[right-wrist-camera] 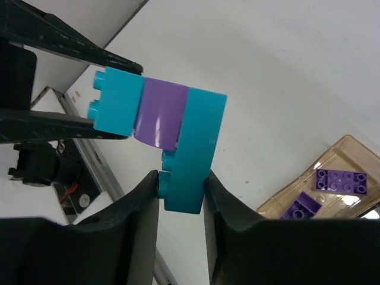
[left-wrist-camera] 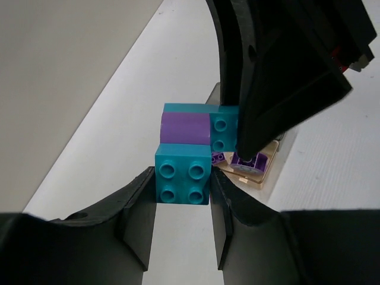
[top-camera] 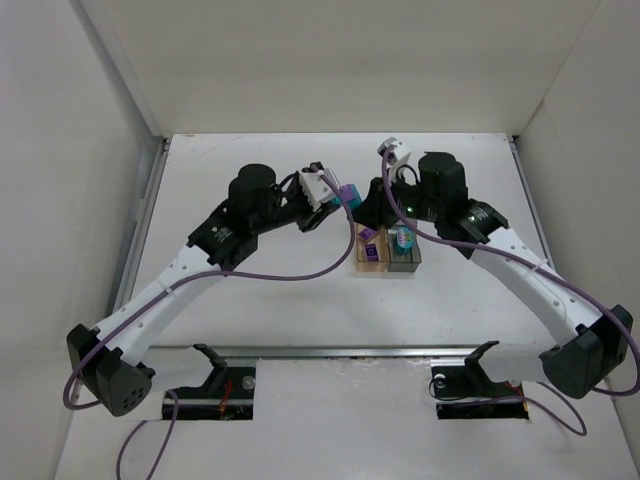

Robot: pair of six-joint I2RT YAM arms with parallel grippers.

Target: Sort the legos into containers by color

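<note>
The robot's right gripper needs to pull away from the purple brick next and go down into the dark grey container to release the long teal brick, since teal lies there.
A joined stack of legos hangs above the table between both grippers. It is a teal square brick, a purple brick and a longer teal brick. My left gripper is shut on the square teal brick. My right gripper has both jaws pressed on the long teal brick's sides. Just below stand the containers. The amber one holds two purple bricks, and the dark grey one holds a teal piece.
White walls close in the table at the left, back and right. A metal rail runs along the near edge by the arm bases. Purple cables trail from both arms.
</note>
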